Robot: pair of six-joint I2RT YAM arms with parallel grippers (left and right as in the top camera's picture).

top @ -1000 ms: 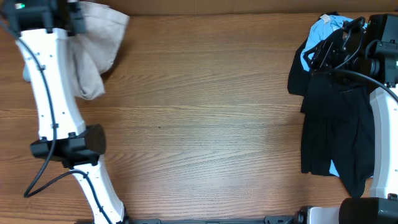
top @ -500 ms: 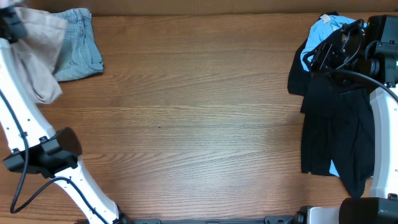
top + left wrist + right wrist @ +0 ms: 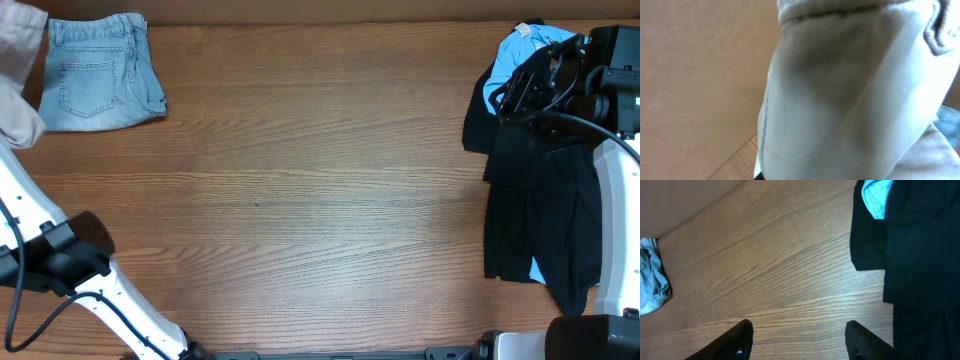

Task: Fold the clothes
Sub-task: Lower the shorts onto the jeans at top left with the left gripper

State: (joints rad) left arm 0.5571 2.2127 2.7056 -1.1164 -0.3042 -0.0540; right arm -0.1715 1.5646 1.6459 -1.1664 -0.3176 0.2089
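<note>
My left gripper needs to swing to the right in the overhead view next, over the folded denim shorts (image 3: 100, 80) (image 3: 948, 123), and let go of the beige shorts.
The pale beige shorts (image 3: 15, 70) hang at the far left edge of the overhead view, off the table. They fill the left wrist view (image 3: 850, 90) and hide the left jaws, which hold them up. The left gripper itself is outside the overhead view. A pile of black garments (image 3: 535, 190) with a light-blue garment (image 3: 520, 50) lies at the right edge. My right gripper (image 3: 535, 80) hovers over that pile. In the right wrist view its fingers (image 3: 799, 335) are wide apart and empty, with the black cloth (image 3: 920, 240) beside them.
A folded pair of light-blue denim shorts (image 3: 100, 72) lies at the back left corner, also showing in the right wrist view (image 3: 652, 277). The left arm's elbow (image 3: 60, 255) stands over the front left. A brown wall (image 3: 700, 65) runs behind the table.
My left arm has swung left with the beige shorts, carrying them off the back left corner and uncovering the folded denim shorts. The right arm has not moved.
</note>
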